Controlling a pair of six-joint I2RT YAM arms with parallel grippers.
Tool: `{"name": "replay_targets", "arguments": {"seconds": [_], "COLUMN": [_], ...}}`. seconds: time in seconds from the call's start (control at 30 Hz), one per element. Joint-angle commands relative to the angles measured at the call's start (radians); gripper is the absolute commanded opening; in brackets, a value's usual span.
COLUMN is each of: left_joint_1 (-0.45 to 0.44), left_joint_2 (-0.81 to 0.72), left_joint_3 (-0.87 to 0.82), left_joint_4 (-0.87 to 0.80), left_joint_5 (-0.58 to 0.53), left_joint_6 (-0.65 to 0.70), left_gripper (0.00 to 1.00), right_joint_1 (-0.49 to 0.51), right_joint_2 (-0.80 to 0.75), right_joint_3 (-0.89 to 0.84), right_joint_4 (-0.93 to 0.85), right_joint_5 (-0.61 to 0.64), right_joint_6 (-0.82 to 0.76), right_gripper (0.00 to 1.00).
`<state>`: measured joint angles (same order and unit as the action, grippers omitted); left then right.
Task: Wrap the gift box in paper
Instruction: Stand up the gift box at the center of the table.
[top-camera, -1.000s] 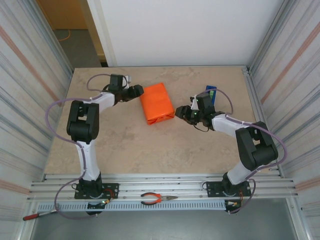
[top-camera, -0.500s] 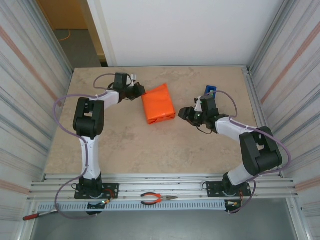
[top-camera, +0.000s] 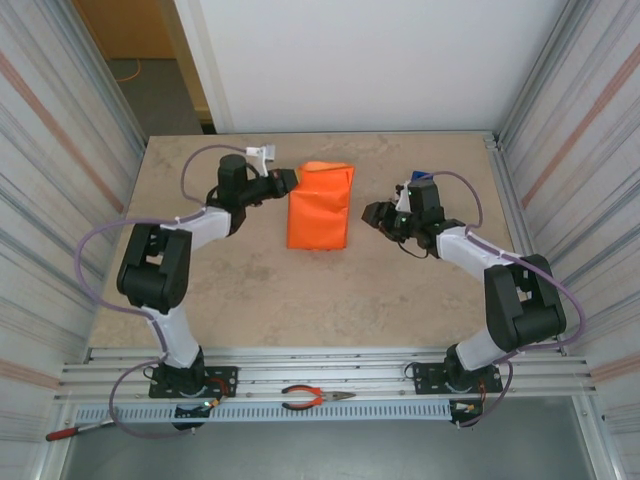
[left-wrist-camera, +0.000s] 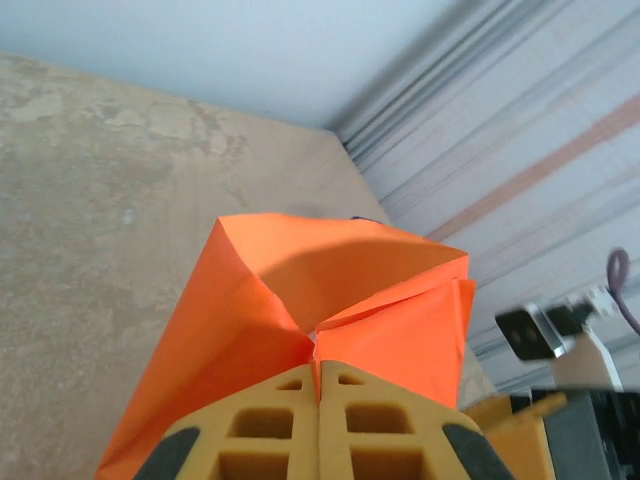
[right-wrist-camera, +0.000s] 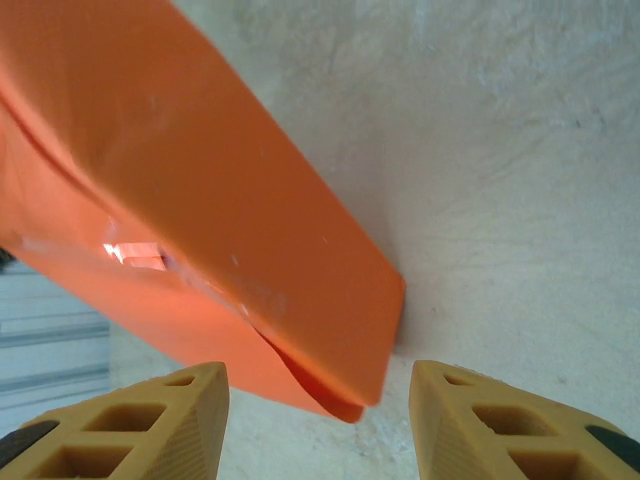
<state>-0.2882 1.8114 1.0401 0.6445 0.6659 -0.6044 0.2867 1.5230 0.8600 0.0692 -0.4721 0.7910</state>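
Observation:
My left gripper draws the pinched flaps at the parcel's open end (top-camera: 303, 178) (left-wrist-camera: 322, 347) back toward my base next and releases them, since the paper still gapes beyond its fingers.
The orange paper (top-camera: 320, 215) is folded into a parcel in the middle of the table; its top is open. My left gripper (top-camera: 291, 179) is shut on the paper at the parcel's far left end. In the left wrist view its fingertips (left-wrist-camera: 320, 365) pinch the folded flaps of paper (left-wrist-camera: 330, 280) at the parcel's open end. My right gripper (top-camera: 373, 213) stands open just right of the parcel. In the right wrist view the parcel's near corner (right-wrist-camera: 340, 330) lies just ahead of the gap between the open gripper (right-wrist-camera: 318, 395), apart from both fingers.
A blue tape dispenser (top-camera: 421, 181) stands behind the right wrist. Corrugated walls close in both sides of the beige table (top-camera: 240, 290). Red-handled pliers (top-camera: 315, 397) and a screwdriver (top-camera: 66, 432) lie on the rail in front of the arm bases.
The left gripper closed on the paper at the parcel's far end and lifted it. The parcel swung from slanted to straight. The right gripper shifted slightly farther back.

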Motion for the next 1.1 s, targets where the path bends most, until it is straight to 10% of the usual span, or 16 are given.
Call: {"name": "replay_targets", "arguments": {"seconds": [0.0,0.63,0.77,1.07], "left_joint_1": [-0.012,-0.137,-0.138,-0.135], "left_joint_2": [-0.05,-0.261,-0.301,-0.542], "left_joint_3": [-0.108,-0.411,-0.434,-0.441], "left_joint_4": [0.217,0.248,0.236,0.051], "left_joint_5": [0.053,-0.004,-0.029,-0.237], "left_joint_6": [0.028,0.19,0.183,0.193], "left_gripper": [0.0,0.1,0.27,0.99], "right_joint_1": [-0.017,0.008,0.039,0.091], "right_joint_2": [0.001,-0.094,-0.109,-0.139], "right_joint_3": [0.039,0.162,0.193,0.273], "right_joint_4": [-0.021,-0.127,-0.167,-0.331], "right_joint_5": [-0.027,0.008,0.027,0.116], "right_joint_6": [-0.024,-0.076,-0.108,-0.195], "right_gripper": [0.51,0.63,0.65,0.7]}}
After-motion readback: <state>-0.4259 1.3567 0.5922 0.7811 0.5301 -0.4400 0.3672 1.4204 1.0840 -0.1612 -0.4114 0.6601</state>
